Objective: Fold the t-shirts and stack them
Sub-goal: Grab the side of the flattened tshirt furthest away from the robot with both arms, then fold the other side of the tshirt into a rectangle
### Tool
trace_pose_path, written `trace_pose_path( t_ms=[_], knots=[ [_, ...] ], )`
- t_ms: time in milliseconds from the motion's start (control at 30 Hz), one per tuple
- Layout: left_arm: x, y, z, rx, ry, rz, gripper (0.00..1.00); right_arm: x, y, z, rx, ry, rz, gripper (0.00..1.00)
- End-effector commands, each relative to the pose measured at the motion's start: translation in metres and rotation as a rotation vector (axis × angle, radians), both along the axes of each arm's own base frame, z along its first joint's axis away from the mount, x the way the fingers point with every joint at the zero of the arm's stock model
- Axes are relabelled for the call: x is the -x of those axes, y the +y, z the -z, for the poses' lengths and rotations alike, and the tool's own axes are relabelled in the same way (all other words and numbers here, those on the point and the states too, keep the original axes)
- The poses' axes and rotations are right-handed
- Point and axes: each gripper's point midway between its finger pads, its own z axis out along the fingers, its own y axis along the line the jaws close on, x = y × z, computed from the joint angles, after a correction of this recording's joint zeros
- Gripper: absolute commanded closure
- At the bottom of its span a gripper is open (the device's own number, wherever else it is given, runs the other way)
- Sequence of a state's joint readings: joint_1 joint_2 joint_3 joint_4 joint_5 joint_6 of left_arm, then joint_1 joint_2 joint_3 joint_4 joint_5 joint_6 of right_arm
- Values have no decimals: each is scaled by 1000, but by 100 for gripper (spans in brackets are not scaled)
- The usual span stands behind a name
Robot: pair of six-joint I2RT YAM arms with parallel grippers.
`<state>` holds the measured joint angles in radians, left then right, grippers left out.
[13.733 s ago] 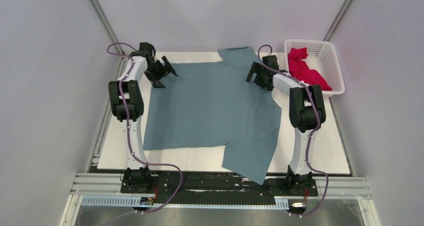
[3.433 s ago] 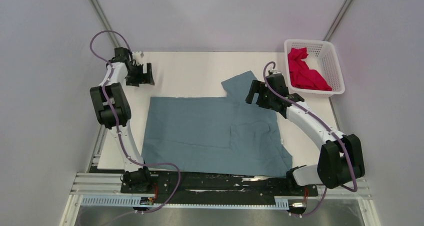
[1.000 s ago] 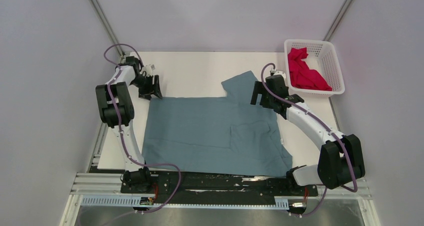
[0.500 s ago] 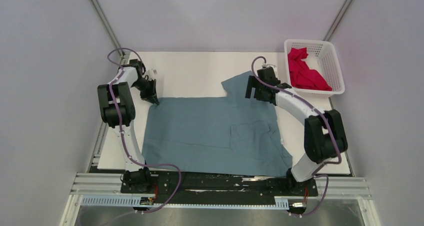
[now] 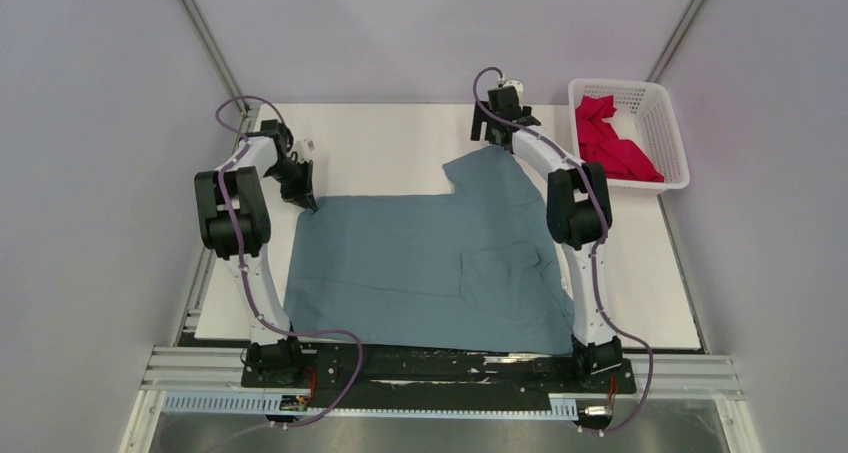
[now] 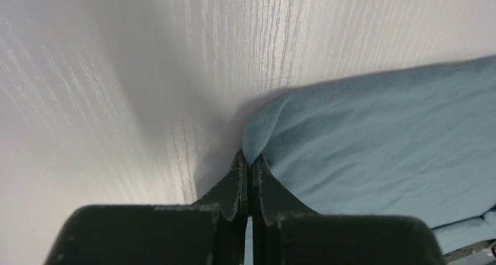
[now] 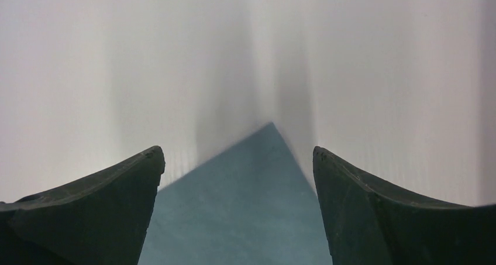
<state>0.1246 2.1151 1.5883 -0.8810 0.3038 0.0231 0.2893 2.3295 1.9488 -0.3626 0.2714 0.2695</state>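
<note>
The tip of the sleeve flap (image 5: pixel 497 150) (image 7: pixel 266 141) is still below the open fingers. I will next move my right gripper down and slightly back onto that blue tip.
The blue-grey t-shirt (image 5: pixel 430 263) lies half folded on the white table, with one sleeve flap pointing toward the back. My left gripper (image 5: pixel 308 201) is at the shirt's far left corner. In the left wrist view its jaws (image 6: pixel 248 159) are shut, pinching that corner of cloth (image 6: pixel 374 136). My right gripper (image 5: pixel 487 133) hovers at the tip of the sleeve flap, wide open. The right wrist view shows the pointed blue tip (image 7: pixel 257 183) lying between the spread fingers (image 7: pixel 237 154), untouched. The crimson-pink t-shirt (image 5: pixel 610 143) lies crumpled in the basket.
The white lattice basket (image 5: pixel 676 138) stands at the back right corner of the table. The white table top (image 5: pixel 380 143) shows bare behind the shirt. Grey walls close in both sides, and the metal base rail (image 5: pixel 440 373) runs along the near edge.
My left gripper has come down onto the shirt's far left corner and shut on it. The right arm has swung away from me to the tip of the sleeve flap.
</note>
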Motion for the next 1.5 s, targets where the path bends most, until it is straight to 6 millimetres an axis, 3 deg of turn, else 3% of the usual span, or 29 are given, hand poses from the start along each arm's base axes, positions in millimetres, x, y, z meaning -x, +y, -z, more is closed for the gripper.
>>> trace_pose_path(
  t_ms=[0, 167, 300, 433, 567, 633, 767, 900, 1067, 1267, 1333, 1467],
  knots=[
    [-6, 2, -25, -21, -78, -4, 100, -22, 0, 12, 35, -10, -22, 5],
    [-7, 2, -30, -21, -95, 0, 100, -14, 0, 31, 29, 47, -32, 12],
    [-7, 1, -31, -19, -94, -2, 100, 7, -5, 43, 38, 99, -33, 28],
    [-5, 2, -31, -24, -95, -16, 100, 23, -7, 40, 34, 121, -34, 53],
    [-4, -1, -38, -14, -116, -25, 100, 27, -5, 21, 26, 96, -52, 90],
    [-5, -4, -44, 2, -126, -33, 100, 24, -4, 7, 30, 68, -69, 100],
    [-7, -11, -56, 11, -155, -35, 100, 24, -1, -25, 29, 14, -91, 100],
    [-9, -15, -68, 1, -181, -35, 100, 39, 4, -58, 1, -31, -126, 100],
    [2, -7, -68, -52, -159, -63, 100, 86, 4, -74, -44, -23, -154, 100],
    [15, -19, -69, -21, -204, -82, 100, 153, 13, -91, -75, -19, -229, 100],
    [23, -20, -69, -21, -212, -108, 100, 176, 16, -105, -79, -33, -260, 100],
    [31, -26, -70, 17, -252, -170, 100, 218, 10, -116, -53, -13, -255, 100]
  ],
)
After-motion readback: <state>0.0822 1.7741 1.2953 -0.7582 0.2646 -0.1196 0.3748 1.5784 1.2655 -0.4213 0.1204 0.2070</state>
